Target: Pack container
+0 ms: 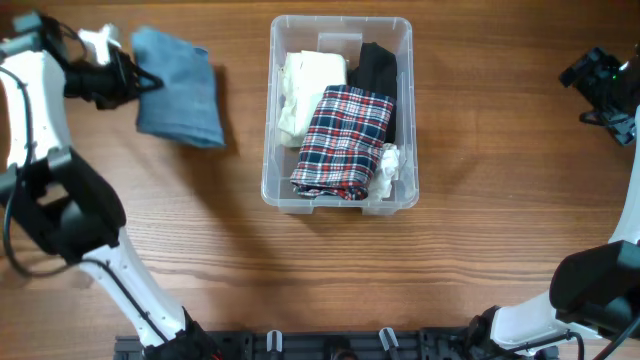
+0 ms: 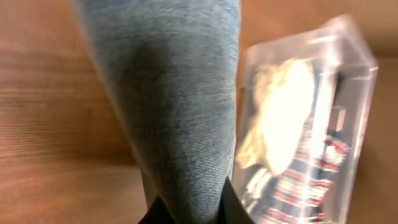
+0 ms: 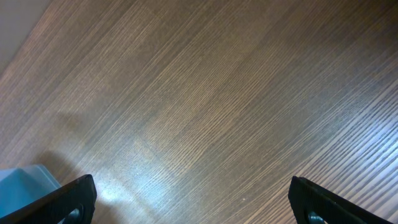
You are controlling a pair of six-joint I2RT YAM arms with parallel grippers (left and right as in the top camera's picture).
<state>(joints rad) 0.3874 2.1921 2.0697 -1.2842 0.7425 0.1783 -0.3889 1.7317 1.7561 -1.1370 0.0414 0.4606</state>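
Note:
I will carry the denim to the right in the overhead view with my left gripper and release it over the cream garment [image 1: 308, 90] and plaid shirt, because the denim is outside the container.
The clear plastic container [image 1: 340, 198] stands mid-table and holds a cream garment [image 1: 308, 90], a black one [image 1: 378, 72] and a plaid shirt [image 1: 342, 140] on top. To its left a folded blue-grey denim garment [image 1: 180, 85] is pinched at its left edge by my left gripper [image 1: 140, 80], which is shut on it. In the left wrist view the denim [image 2: 174, 106] hangs from the gripper [image 2: 189, 214], with the container [image 2: 311, 124] blurred to the right. My right gripper [image 3: 193, 199] stands open over bare wood at the far right [image 1: 600, 85].
A small white cloth [image 1: 388, 160] lies in the container's right side. Bare wooden tabletop [image 1: 500, 150] surrounds the container. The arm bases stand along the front edge [image 1: 330, 345].

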